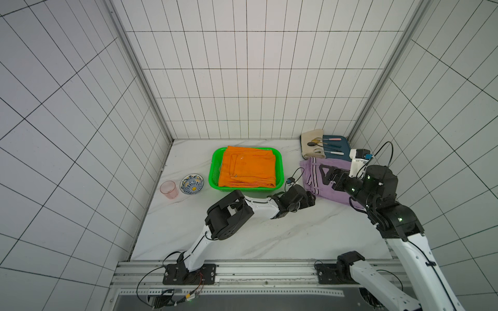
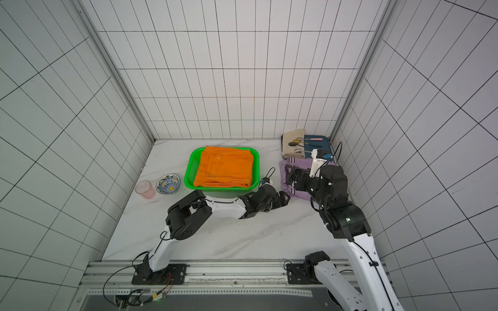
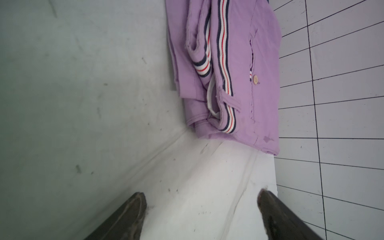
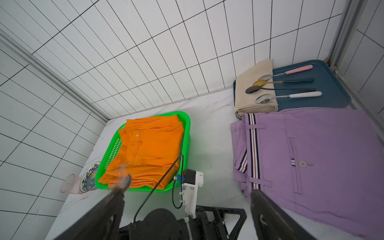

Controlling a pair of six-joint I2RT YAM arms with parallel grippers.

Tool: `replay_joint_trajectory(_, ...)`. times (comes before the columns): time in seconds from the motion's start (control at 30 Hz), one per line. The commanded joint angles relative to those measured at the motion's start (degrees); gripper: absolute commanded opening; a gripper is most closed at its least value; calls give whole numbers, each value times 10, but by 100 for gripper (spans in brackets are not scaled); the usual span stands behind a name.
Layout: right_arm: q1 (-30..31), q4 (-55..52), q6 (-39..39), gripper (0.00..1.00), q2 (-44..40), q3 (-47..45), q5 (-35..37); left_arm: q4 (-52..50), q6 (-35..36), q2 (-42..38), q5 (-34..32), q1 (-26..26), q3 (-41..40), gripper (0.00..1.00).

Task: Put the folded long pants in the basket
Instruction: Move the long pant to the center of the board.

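My left gripper slides outward next, low over the tabletop, until its open fingers straddle the lilac pants' near striped corner (image 1: 317, 192) (image 3: 224, 123), since that corner lies closest and uncovered.
The green basket (image 1: 215, 172) (image 2: 190, 172) (image 4: 187, 124) stands mid-table with folded orange long pants (image 1: 248, 168) (image 2: 225, 169) (image 4: 145, 151) inside. Folded lilac long pants (image 1: 331, 196) (image 2: 300, 163) (image 3: 239, 62) (image 4: 322, 155) with striped trim lie flat on the table to its right. My left gripper (image 1: 312, 200) (image 2: 287, 198) (image 3: 200, 194) is open, low over the table just short of the lilac pants' near left corner. My right gripper (image 1: 323, 172) (image 2: 289, 172) (image 4: 191, 186) hovers open above the lilac pants, holding nothing.
A dark blue tray (image 1: 342, 142) (image 4: 332, 99) with a cream cloth (image 1: 310, 145) and several spoons sits in the back right corner, touching the lilac pants. A patterned bowl (image 1: 192, 184) and a pink cup (image 1: 169, 189) stand left of the basket. Tiled walls close three sides.
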Motion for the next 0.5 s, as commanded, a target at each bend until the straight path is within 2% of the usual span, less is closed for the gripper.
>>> replay_joint_trajectory(0.0, -7, -4, 3, 97, 4, 4, -20, -153, 6, 73, -21, 0, 53, 89)
replay_joint_trajectory(0.17, -9, -5, 4, 96, 3, 9, -32, -210, 14, 141, -32, 2, 154, 89)
replay_joint_trajectory(0.3, -10, -5, 5, 96, 1, 8, -36, -230, 7, 186, -39, 7, 205, 88)
replay_joint_trajectory(0.47, -11, -5, 6, 96, 6, 12, -52, -251, 9, 238, -29, 13, 271, 80)
